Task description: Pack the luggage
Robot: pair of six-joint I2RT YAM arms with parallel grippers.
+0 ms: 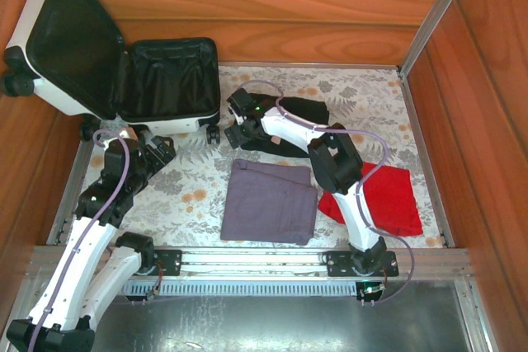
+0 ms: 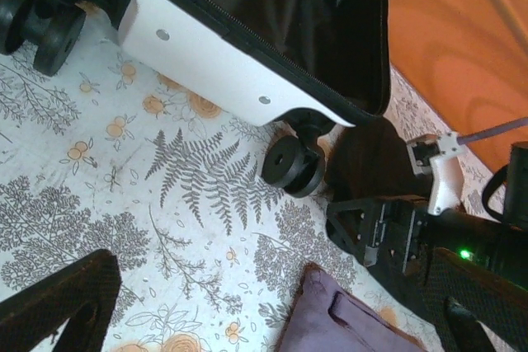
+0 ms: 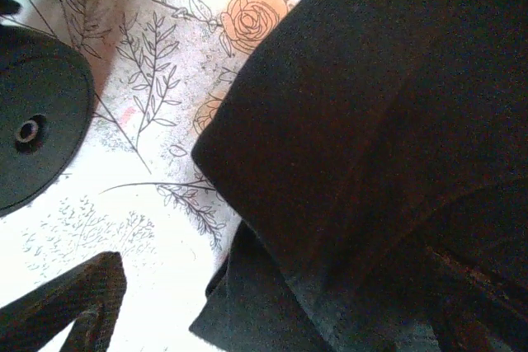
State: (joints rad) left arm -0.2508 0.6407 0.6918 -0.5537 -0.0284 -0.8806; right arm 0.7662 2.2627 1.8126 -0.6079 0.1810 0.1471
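Observation:
The black garment's folded end (image 3: 309, 282) by the luggage wheel lies just below my right gripper's open fingers. Next, my right gripper will lower onto it and close.
The luggage (image 1: 169, 84) lies open at the back left, a white shell with black lining, its lid (image 1: 62, 39) propped against the wall. In the left wrist view its white edge (image 2: 206, 63) and a black wheel (image 2: 293, 166) are close ahead. My left gripper (image 1: 157, 152) hovers open just in front of it, with nothing between its fingers (image 2: 66, 302). My right gripper (image 1: 239, 117) is down at the left end of a black garment (image 1: 297, 117), open. In the right wrist view, folded black cloth (image 3: 371, 138) spreads between and under the wide fingers (image 3: 74, 307).
A folded purple garment (image 1: 271, 202) lies mid-table, its corner (image 2: 346, 319) near my left gripper. A red garment (image 1: 379, 199) lies at the right, partly under the right arm. Wooden walls close in the back and both sides. A luggage wheel (image 3: 37, 133) sits left of my right gripper.

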